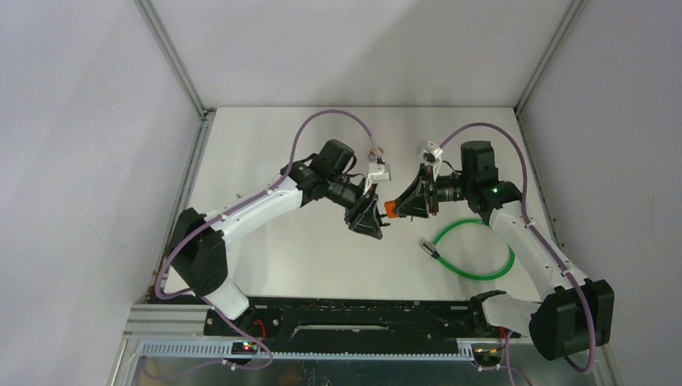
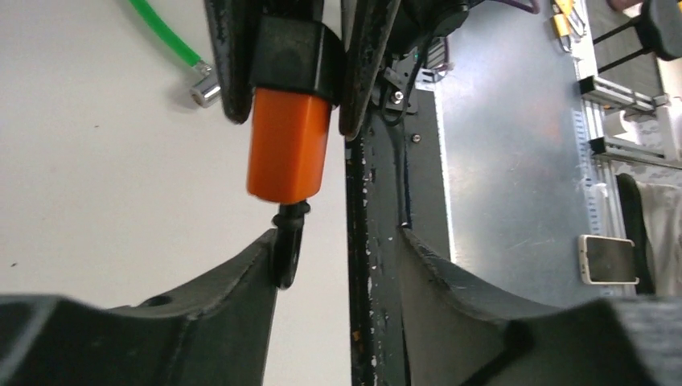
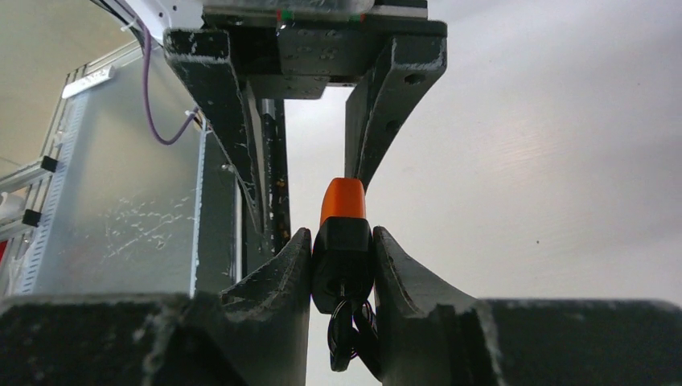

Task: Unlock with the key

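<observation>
Next, my right gripper carries the orange lock outward and down, away from the open left gripper, onto the white table's far part (image 1: pixel 425 132), where bare surface shows.
A small lock with an orange body (image 1: pixel 390 209) and a black cap hangs in the air between the two arms. My right gripper (image 1: pixel 408 204) is shut on the black cap (image 3: pixel 342 256), and black rings (image 3: pixel 351 334) dangle below it. In the left wrist view the orange body (image 2: pixel 288 145) points at my left gripper (image 2: pixel 338 257). A black hook (image 2: pixel 289 241) sticks out of its end. The left gripper is open, and the black hook rests against its left finger (image 2: pixel 241 281), well apart from the right finger. A green cable (image 1: pixel 474 249) lies loose on the table.
The cable's metal tip (image 2: pixel 205 92) lies on the white table off to one side of the lock. The black base rail (image 1: pixel 362 314) and a metal plate run along the near edge. A phone (image 2: pixel 609 259) lies beyond the table. White tags (image 1: pixel 378 170) hang off the wrist cables.
</observation>
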Tool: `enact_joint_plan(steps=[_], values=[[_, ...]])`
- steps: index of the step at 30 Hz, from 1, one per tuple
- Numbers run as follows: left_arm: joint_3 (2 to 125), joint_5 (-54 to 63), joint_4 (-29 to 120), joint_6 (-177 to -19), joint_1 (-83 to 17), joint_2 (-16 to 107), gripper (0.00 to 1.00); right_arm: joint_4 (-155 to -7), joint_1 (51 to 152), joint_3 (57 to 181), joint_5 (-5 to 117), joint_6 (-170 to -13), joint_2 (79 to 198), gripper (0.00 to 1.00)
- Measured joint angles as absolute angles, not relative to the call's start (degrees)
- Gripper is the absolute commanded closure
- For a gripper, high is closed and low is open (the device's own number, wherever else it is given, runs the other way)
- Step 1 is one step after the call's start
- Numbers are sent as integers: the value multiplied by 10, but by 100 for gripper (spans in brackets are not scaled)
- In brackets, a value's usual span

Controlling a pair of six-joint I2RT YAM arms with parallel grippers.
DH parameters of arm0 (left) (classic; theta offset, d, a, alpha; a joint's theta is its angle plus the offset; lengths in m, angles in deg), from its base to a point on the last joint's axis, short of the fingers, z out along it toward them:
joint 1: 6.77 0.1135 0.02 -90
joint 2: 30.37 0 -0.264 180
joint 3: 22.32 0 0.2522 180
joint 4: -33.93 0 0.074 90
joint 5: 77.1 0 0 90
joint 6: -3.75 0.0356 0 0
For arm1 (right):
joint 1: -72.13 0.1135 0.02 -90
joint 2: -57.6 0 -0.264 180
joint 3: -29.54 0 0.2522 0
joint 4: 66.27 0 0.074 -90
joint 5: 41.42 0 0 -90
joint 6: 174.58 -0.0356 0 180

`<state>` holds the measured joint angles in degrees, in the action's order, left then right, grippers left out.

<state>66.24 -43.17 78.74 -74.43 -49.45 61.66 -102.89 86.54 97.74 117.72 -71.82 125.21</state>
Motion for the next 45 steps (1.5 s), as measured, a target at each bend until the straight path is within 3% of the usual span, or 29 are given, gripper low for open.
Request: enact_joint_plan(steps=[7, 11, 21, 28, 36, 45], values=[[662, -360, 771, -768, -471, 609, 12, -1008, 864, 974, 1141, -734, 1257, 100], [662, -273, 757, -771, -445, 575, 6, -964, 853, 974, 1106, -775, 1287, 100], [628, -155, 738, -735, -375, 458, 0, -856, 795, 1011, 1023, -914, 1491, 100], [577, -152, 754, -712, -331, 427, 0, -816, 766, 1128, 1004, -994, 1662, 100], [536, -153, 778, -682, -318, 369, 0, -824, 741, 1260, 985, -1064, 1809, 93], [530, -153, 791, -666, -318, 347, 0, -884, 733, 1374, 972, -1091, 1895, 82]])
